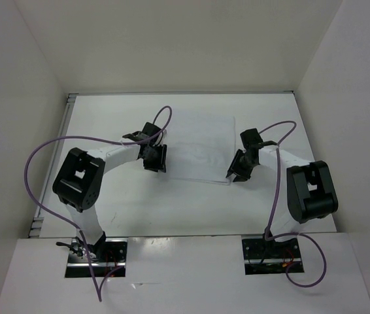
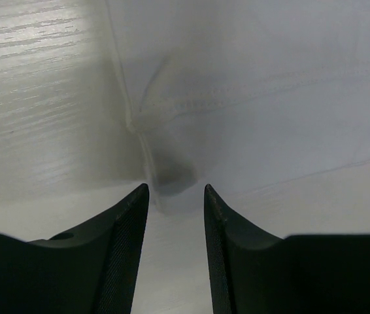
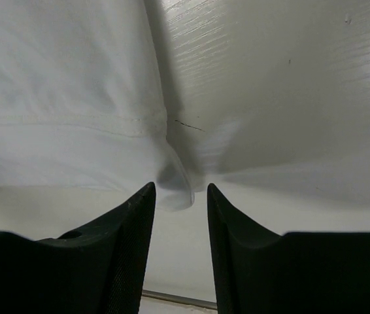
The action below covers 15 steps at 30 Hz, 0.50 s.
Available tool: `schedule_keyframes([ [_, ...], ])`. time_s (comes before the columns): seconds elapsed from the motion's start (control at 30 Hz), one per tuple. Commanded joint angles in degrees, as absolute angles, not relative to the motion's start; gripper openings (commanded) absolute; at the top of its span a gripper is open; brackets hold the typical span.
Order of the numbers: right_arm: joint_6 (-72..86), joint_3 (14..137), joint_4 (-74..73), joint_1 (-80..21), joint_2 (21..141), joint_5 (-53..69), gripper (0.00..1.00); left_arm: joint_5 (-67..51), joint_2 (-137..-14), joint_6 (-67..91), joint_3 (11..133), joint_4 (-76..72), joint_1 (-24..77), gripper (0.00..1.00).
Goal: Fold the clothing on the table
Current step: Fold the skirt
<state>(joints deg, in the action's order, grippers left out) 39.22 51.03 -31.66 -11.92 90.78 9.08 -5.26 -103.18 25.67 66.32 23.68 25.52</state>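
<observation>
My right gripper should next come down onto the garment's curled near corner (image 1: 229,182) (image 3: 182,200) and close there, because that corner already reaches the gap between its open fingers.
The clothing (image 1: 201,147) is a thin white garment spread flat in the middle of the table (image 1: 139,209). My left gripper (image 1: 155,165) hangs at the garment's near left corner. In the left wrist view that gripper (image 2: 176,190) is open, and the cloth's (image 2: 270,98) hemmed corner lies just ahead of the tips. My right gripper (image 1: 235,175) is at the near right corner. In the right wrist view it (image 3: 180,188) is open too, with the cloth's (image 3: 61,85) curled corner reaching to the gap between its fingertips.
White walls (image 1: 28,78) close in the table on the left, back and right. A thin metal rail (image 1: 68,131) runs along the left edge, and the near rail (image 3: 178,299) shows below the right gripper. Purple cables (image 1: 41,150) loop over both arms.
</observation>
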Motion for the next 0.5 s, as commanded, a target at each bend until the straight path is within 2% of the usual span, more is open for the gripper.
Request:
schedule_keyframes([
  [0.0,40.17,50.19,-29.88,-13.27,91.66,9.93,0.43,-6.86,-104.76,27.42,66.71,21.62,25.14,0.47],
  [0.17,41.40,48.52,-28.13,-14.94,92.81,10.46,0.36,-7.47,-107.04,29.17,66.71,20.21,25.14,0.47],
  [0.2,41.92,47.99,-27.60,-14.94,92.81,10.46,0.33,-7.99,-107.57,29.18,66.19,19.61,25.14,0.44],
  [0.27,42.53,47.99,-26.46,-14.94,93.42,10.46,0.28,-8.61,-107.58,29.18,65.66,19.07,25.14,0.26],
  [0.3,42.54,47.99,-25.50,-14.94,94.30,10.46,0.19,-9.22,-108.27,29.70,65.65,18.46,25.14,0.18],
  [0.37,43.06,49.91,-24.97,-14.94,95.53,8.71,0.08,-11.67,-108.98,29.71,67.06,18.46,25.14,0.00],
  [0.43,43.07,52.37,-24.96,-14.94,95.54,4.78,0.00,-13.18,-108.98,29.71,68.81,19.07,24.52,0.00],
  [0.47,42.20,56.21,-26.70,-14.94,95.54,3.18,0.00,-13.71,-108.46,29.71,71.78,19.07,23.91,0.00],
])
